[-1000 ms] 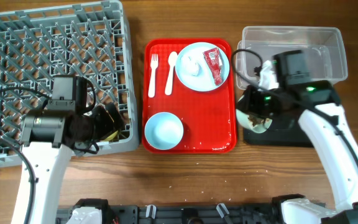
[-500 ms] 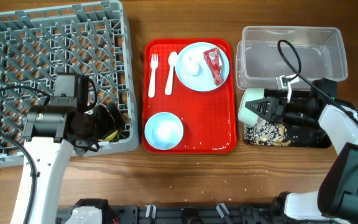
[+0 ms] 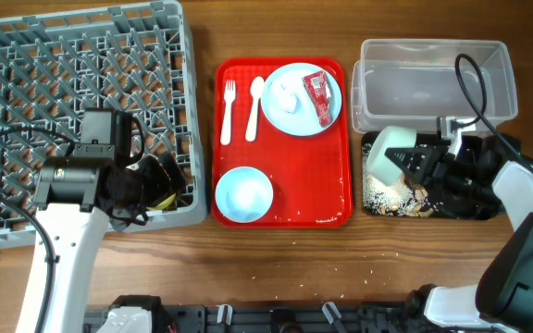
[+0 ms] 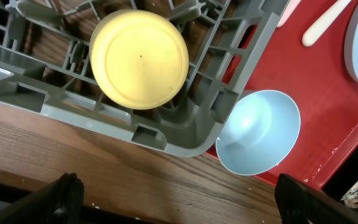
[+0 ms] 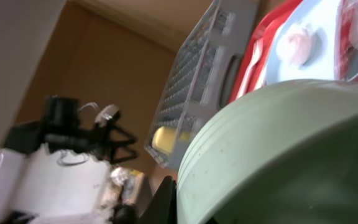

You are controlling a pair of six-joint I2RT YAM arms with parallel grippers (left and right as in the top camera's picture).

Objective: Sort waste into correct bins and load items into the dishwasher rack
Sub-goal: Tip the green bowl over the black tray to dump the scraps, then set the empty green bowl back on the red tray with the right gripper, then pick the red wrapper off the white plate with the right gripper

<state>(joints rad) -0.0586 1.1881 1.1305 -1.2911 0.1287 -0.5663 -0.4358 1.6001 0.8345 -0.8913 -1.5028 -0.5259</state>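
My right gripper will next go left in the overhead view and down, righting the bowl to release it on the red tray's bare near corner [image 3: 316, 186].
My right gripper [image 3: 416, 163] is shut on a pale blue-green bowl [image 3: 392, 152], held tipped on its side over the black tray [image 3: 461, 215]. This bowl fills the lower right of the right wrist view [image 5: 278, 155]. Rice grains and brown scraps [image 3: 384, 192] lie in the black tray. My left gripper [image 3: 153, 178] is open and empty over the near right corner of the grey rack [image 3: 63, 83]. A yellow cup [image 4: 139, 59] sits upside down in that corner. The red serving tray [image 3: 313, 176] holds a second bowl [image 3: 243, 194], a fork [image 3: 229, 111], a spoon [image 3: 254, 106] and a plate [image 3: 290, 118]. On the plate lie a white tissue [image 3: 288, 95] and a red wrapper [image 3: 319, 97].
The clear tub [image 3: 433, 51] stands behind the black tray at the right. A few rice grains lie on the wooden table in front of the red tray. My right arm's cable arcs over the tub.
The right arm has swung over the black tray and tipped the bowl. Rice and scraps now lie in the tray. The bowl has moved slightly right. The left arm has not moved.
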